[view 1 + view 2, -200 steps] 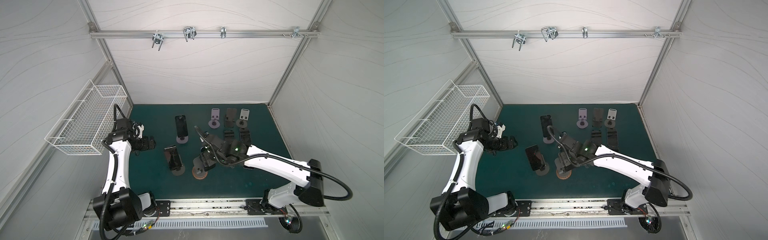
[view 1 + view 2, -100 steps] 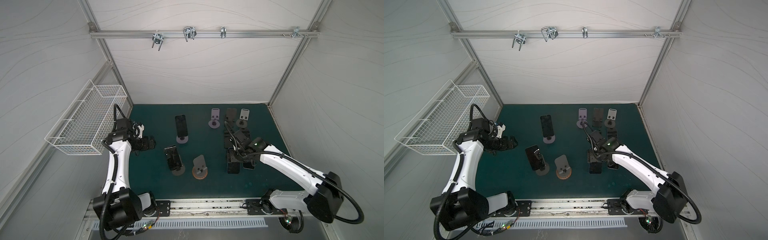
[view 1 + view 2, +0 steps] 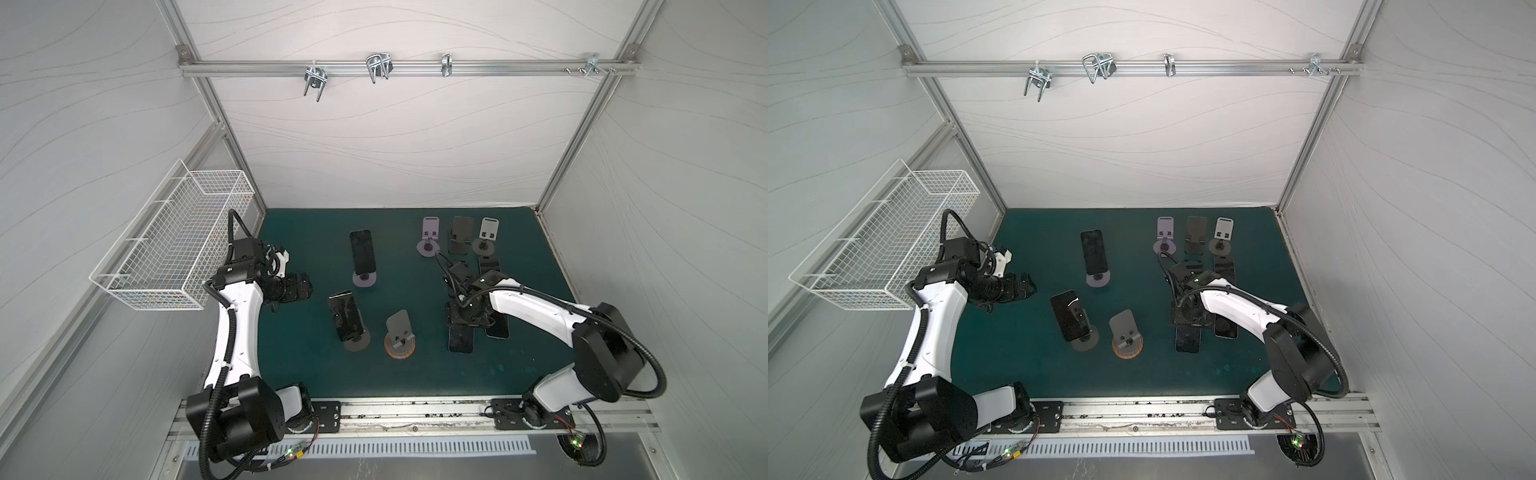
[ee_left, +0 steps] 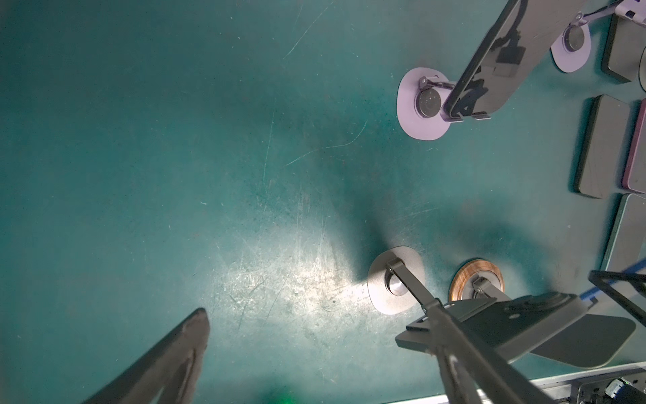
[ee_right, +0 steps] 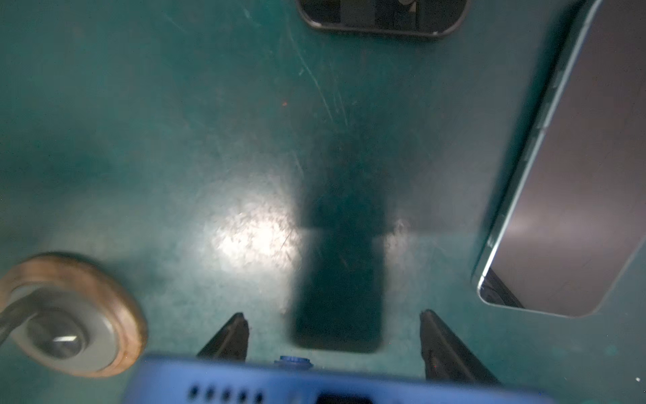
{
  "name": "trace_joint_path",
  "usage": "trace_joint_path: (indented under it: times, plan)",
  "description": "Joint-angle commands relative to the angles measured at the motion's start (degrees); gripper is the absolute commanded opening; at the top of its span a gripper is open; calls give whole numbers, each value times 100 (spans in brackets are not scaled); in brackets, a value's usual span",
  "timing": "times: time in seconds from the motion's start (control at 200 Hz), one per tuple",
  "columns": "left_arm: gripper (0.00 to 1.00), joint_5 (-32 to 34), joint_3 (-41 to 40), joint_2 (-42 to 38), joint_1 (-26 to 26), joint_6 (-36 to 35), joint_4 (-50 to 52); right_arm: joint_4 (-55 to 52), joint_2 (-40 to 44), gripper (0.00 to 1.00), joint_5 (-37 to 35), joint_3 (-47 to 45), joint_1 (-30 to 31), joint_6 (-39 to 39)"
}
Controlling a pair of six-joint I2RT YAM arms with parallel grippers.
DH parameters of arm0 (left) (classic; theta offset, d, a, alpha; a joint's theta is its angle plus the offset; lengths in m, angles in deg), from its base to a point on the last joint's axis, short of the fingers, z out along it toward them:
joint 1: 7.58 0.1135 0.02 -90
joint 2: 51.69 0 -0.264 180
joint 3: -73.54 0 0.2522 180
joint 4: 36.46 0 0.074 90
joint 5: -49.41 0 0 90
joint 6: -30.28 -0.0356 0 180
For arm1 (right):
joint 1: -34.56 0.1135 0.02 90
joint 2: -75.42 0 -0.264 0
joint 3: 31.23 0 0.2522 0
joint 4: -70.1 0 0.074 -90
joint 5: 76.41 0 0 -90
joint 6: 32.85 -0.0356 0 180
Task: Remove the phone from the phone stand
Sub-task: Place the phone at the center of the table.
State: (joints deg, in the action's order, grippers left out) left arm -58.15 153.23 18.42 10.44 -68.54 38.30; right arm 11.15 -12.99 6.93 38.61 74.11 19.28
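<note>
My right gripper lowers the blue phone (image 5: 314, 384) onto the shadowed part of the mat (image 5: 342, 286) next and releases it there, as the spot beside the flat phones is empty.
A blue phone (image 3: 460, 338) (image 5: 314, 384) sits in my right gripper (image 3: 462, 318) (image 5: 334, 328), which is shut on it low over the right of the green mat (image 3: 316, 374). Its port edge fills the near side of the right wrist view, and its shadow falls on the mat. Left of it, the wood-based phone stand (image 3: 400, 347) (image 5: 70, 314) stands bare. At the mat's left edge my left gripper (image 3: 305, 286) (image 4: 321, 349) is open, holding nothing.
Two more phones rest on stands, one on a lilac base (image 3: 362, 257) and one on a grey base (image 3: 345, 316). Three bare stands (image 3: 460, 239) line the back. Phones lie flat beside my right gripper (image 3: 496, 328) (image 5: 566, 175). A wire basket (image 3: 174, 249) hangs on the left wall.
My right gripper carried the phone from the wood-based stand to the right side of the mat, leaving that stand bare. Over the last half second it moved down and a little left. The left arm stayed still.
</note>
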Motion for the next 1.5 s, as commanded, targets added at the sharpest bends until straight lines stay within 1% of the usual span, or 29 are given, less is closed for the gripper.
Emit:
trace_joint_path:
  times: [0.0,0.415,0.655,0.785,0.915,1.156,1.246,1.316,1.426,1.496]
  plan:
    - [99,-67,16,-76,24,-122,-62,151,-210,65,17,-60,-54,-27]
    - [99,-72,56,-16,26,-111,-65,594,-818,70,-72,-281,-202,81]
    - [99,-64,60,-21,21,-129,-45,591,-1011,73,-26,-285,-217,86]
    - [99,-68,51,-24,21,-129,-44,488,-863,79,-52,-262,-211,48]
    - [99,-63,58,-49,26,-120,-43,327,-606,81,-96,-171,-218,56]
    - [99,-20,51,-76,26,-129,-38,-202,224,86,-162,222,-178,155]
    - [99,5,57,-93,25,-138,-46,-382,647,89,-126,469,2,361]
    - [99,50,56,-106,24,-138,-62,-508,906,91,-151,683,304,588]
    - [99,82,77,-89,26,-112,-73,-604,1172,93,-210,972,991,863]
    - [99,86,99,-66,25,-78,-79,-533,1309,94,-335,1055,1572,981]
